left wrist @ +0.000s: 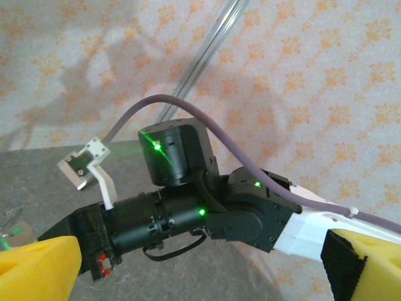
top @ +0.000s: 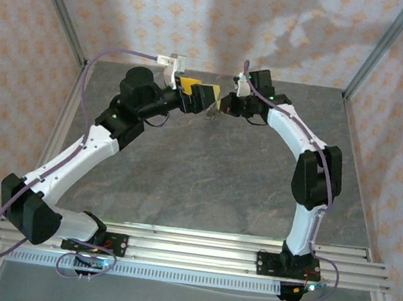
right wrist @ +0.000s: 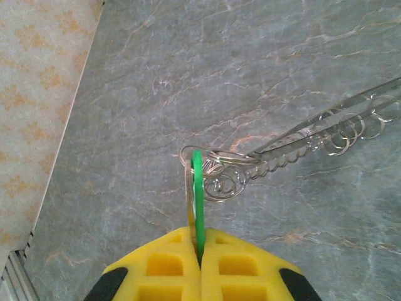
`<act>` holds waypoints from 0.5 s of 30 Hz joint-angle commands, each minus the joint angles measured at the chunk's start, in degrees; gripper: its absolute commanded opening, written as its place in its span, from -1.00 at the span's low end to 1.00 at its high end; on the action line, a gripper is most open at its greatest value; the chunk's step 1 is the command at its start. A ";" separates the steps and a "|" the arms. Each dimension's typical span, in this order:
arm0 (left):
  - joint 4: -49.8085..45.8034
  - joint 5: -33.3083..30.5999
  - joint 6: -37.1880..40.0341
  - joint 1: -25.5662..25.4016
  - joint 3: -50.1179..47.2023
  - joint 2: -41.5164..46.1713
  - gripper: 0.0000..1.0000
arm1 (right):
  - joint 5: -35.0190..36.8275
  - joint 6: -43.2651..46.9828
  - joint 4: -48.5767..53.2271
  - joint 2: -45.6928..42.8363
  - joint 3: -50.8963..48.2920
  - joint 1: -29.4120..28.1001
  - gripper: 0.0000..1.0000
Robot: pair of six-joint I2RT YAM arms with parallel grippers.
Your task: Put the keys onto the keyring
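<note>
My right gripper moves back and down to the bare grey tabletop next and releases the key, since the key's green head is already threaded onto one of the keyring's small metal rings.
My right gripper (right wrist: 200, 235) is shut on the key (right wrist: 198, 188). I see its green head edge-on, standing up from between the yellow fingers with a silvery strip against its left side. The head's top meets the looped end of the keyring (right wrist: 301, 137), a broad flat ring with small wire rings along its edge that slants away to the upper right above the table. My left gripper (left wrist: 200, 269) is open, its yellow fingers (left wrist: 37, 269) far apart with nothing between them, facing the right arm's wrist. From above, the left gripper (top: 200, 91) and right gripper (top: 218, 107) sit tip to tip at the table's far middle.
The grey stone-patterned table (top: 206, 173) stretches from the grippers to the arm bases. Patterned fabric walls and metal frame posts (top: 57, 5) close in the back and sides. A purple cable (left wrist: 188, 106) arcs over the right arm's wrist.
</note>
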State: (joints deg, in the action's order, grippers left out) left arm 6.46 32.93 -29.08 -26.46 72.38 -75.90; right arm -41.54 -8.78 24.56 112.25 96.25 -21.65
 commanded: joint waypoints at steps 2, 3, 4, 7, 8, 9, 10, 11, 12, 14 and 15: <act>1.67 -0.63 -1.18 0.62 -1.14 0.49 1.00 | -0.33 -2.20 -5.75 0.52 -2.53 -2.48 -1.00; 1.71 -0.67 -1.15 0.62 -1.26 0.57 1.00 | -0.15 -2.30 -6.03 0.78 -2.95 -3.06 -1.00; 1.72 -0.67 -1.21 0.62 -1.35 0.65 1.00 | 0.18 -2.37 -6.03 1.01 -3.23 -3.76 -1.00; 1.63 -0.86 -1.15 0.62 -1.63 1.01 1.00 | 0.50 -3.02 -6.36 1.71 -3.73 -5.33 -1.00; 1.63 -0.93 -1.21 0.62 -1.68 1.17 1.00 | 0.60 -3.26 -6.41 1.92 -3.81 -5.86 -1.00; 1.62 -0.89 -1.18 0.62 -1.76 1.26 1.00 | 0.74 -3.51 -6.45 2.19 -3.92 -6.27 -1.00; 1.63 -0.85 -1.18 0.62 -1.79 1.35 1.00 | 1.06 -4.01 -6.41 2.63 -4.02 -6.89 -1.00; 1.63 -0.85 -1.22 0.62 -1.92 1.44 1.00 | 1.20 -4.51 -6.44 3.01 -4.28 -7.44 -1.00; 1.67 -0.85 -1.16 0.62 -2.05 1.52 1.00 | 1.20 -5.02 -6.83 3.36 -4.62 -8.03 -1.00; 2.03 -0.85 -1.17 0.62 -2.53 1.84 1.00 | 2.08 -5.89 -7.04 4.17 -5.47 -9.28 -1.00; 2.24 -0.85 -1.99 0.62 -2.79 2.04 1.00 | 2.44 -6.34 -7.42 4.55 -6.07 -9.84 -1.00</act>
State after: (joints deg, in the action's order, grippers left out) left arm 6.83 32.49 -30.15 -26.46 70.41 -75.85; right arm -40.84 -13.19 19.38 114.98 91.39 -30.11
